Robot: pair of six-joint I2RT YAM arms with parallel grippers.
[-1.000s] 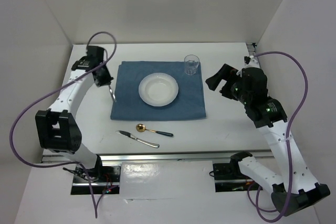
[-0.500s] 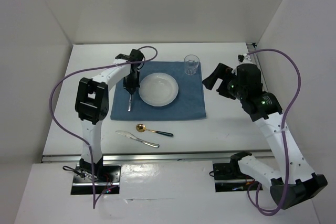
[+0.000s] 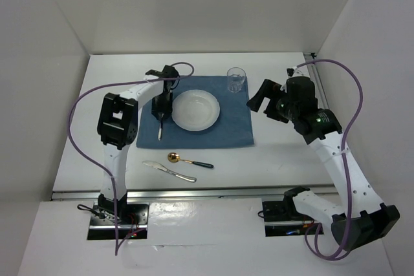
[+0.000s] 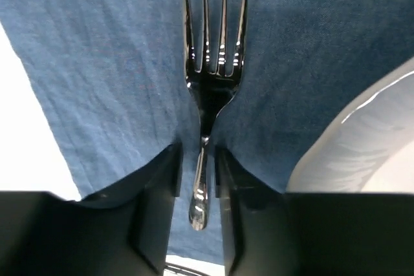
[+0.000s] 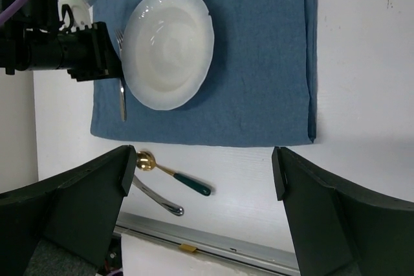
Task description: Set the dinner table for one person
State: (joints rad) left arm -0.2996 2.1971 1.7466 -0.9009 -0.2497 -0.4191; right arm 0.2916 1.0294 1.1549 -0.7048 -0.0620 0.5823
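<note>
The spoon's green handle (image 3: 203, 165) lies clear of the knife (image 3: 169, 171), so next my right gripper needs to go back and to the left in the top view, then lower onto it.
A silver fork (image 4: 213, 63) lies flat on the blue placemat (image 4: 116, 63), just left of the white plate (image 3: 195, 109). My left gripper (image 3: 160, 110) is low over the fork's handle. Its jaws are open, with a small gap on each side of the handle. My right gripper (image 3: 262, 98) hangs wide open and empty above the dinner table (image 3: 284, 153), right of the placemat. A gold spoon with a green handle (image 3: 189, 161) and a silver knife (image 3: 169, 171) lie on the table in front of the placemat. A clear glass (image 3: 236, 80) stands at the placemat's far right corner.
A silver rail (image 3: 213, 191) runs along the table's near edge, close in front of the knife. White walls enclose the table on the left, back and right. The plate's rim (image 4: 369, 140) is close to the right of the left fingers.
The left arm carried the fork from the table's left side onto the placemat beside the plate, then opened its jaws and let the fork go. The right gripper barely shifted.
</note>
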